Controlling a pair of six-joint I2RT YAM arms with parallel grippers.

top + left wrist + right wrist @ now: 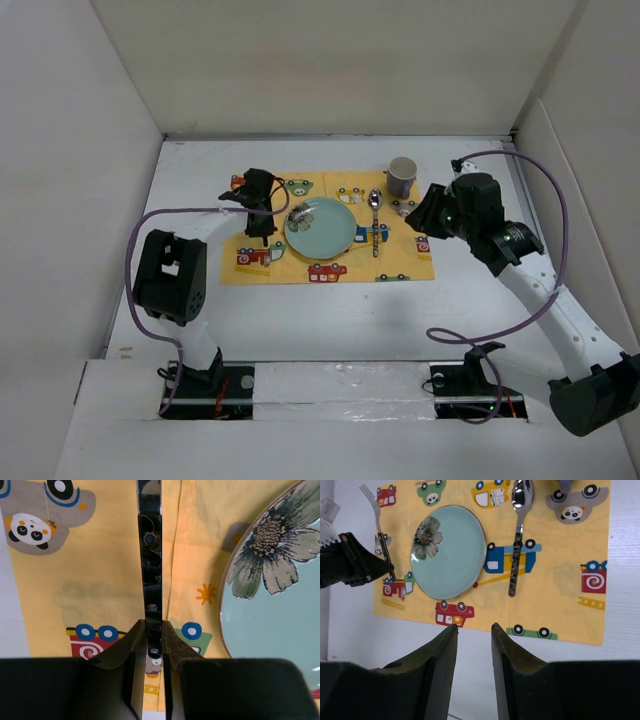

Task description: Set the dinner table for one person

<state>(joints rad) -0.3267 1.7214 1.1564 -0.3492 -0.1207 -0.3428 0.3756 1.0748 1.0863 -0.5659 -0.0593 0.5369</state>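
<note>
The left gripper lowers the fork (151,555) onto the part of the placemat beside the teal plate next and lets go of the fork's dark patterned handle. That part lies just below the gripper.
The white dinner table (330,310) carries a yellow car-print placemat (400,262). On the placemat are a teal flower plate (322,230), a spoon (375,226) right of the plate, and a grey cup (402,177) at the back right. My left gripper (262,212) is shut on the dark patterned handle of a fork (151,555), which lies along the placemat left of the plate (280,610). In the right wrist view the fork (379,525) points its tines away, next to the plate (449,550) and spoon (519,535). My right gripper (474,627) is open and empty, held above the placemat's right side (430,212).
White walls enclose the table on the left, back and right. A purple cable (545,290) loops from the right arm over the table's right side, and another (135,250) runs along the left arm. The arm bases sit at the near edge.
</note>
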